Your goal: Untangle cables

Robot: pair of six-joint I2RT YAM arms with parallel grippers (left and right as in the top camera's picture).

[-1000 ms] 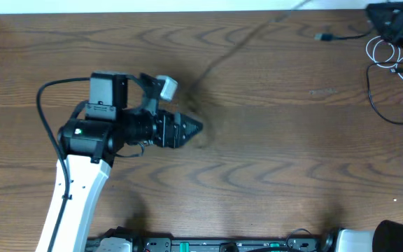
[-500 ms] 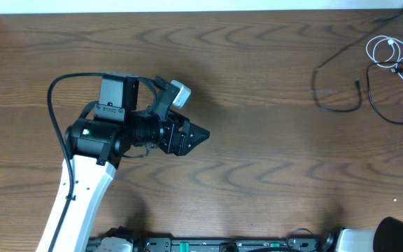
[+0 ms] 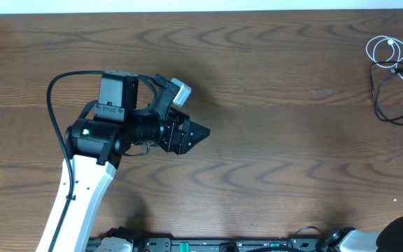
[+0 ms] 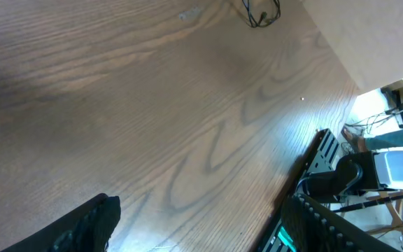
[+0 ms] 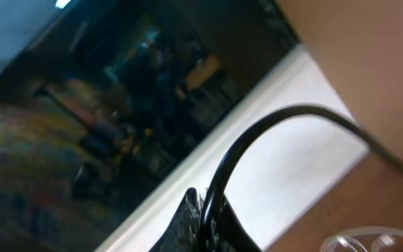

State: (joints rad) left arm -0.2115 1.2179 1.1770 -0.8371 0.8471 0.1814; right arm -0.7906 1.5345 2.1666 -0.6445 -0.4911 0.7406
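Next, my right gripper tilts down and moves outward, lowering toward the black cable's loop on the tabletop, because the held part arcs up off the table.
The white cable (image 3: 379, 49) lies coiled at the table's far right edge, and a bit of it shows in the right wrist view (image 5: 366, 240). The black cable (image 3: 377, 98) runs below it and off the right edge; a loop of it shows far off in the left wrist view (image 4: 261, 14). My right gripper (image 5: 208, 218) is out of the overhead view; its fingers are shut on the black cable (image 5: 257, 140), which arcs up from them. My left gripper (image 3: 196, 132) hovers over the table's left middle, far from the cables, open and empty (image 4: 201, 234).
The wooden table (image 3: 271, 161) has a white wall along its far edge. A metal rail (image 3: 222, 245) runs along the front edge, with the right arm's base (image 3: 397, 234) at its right end. Equipment (image 4: 369, 175) stands beyond the table edge.
The right gripper has left the overhead view at the top right. The black cable's loop, stretched leftward half a second ago, has drawn back to the right. The left arm shifted slightly right, then stayed.
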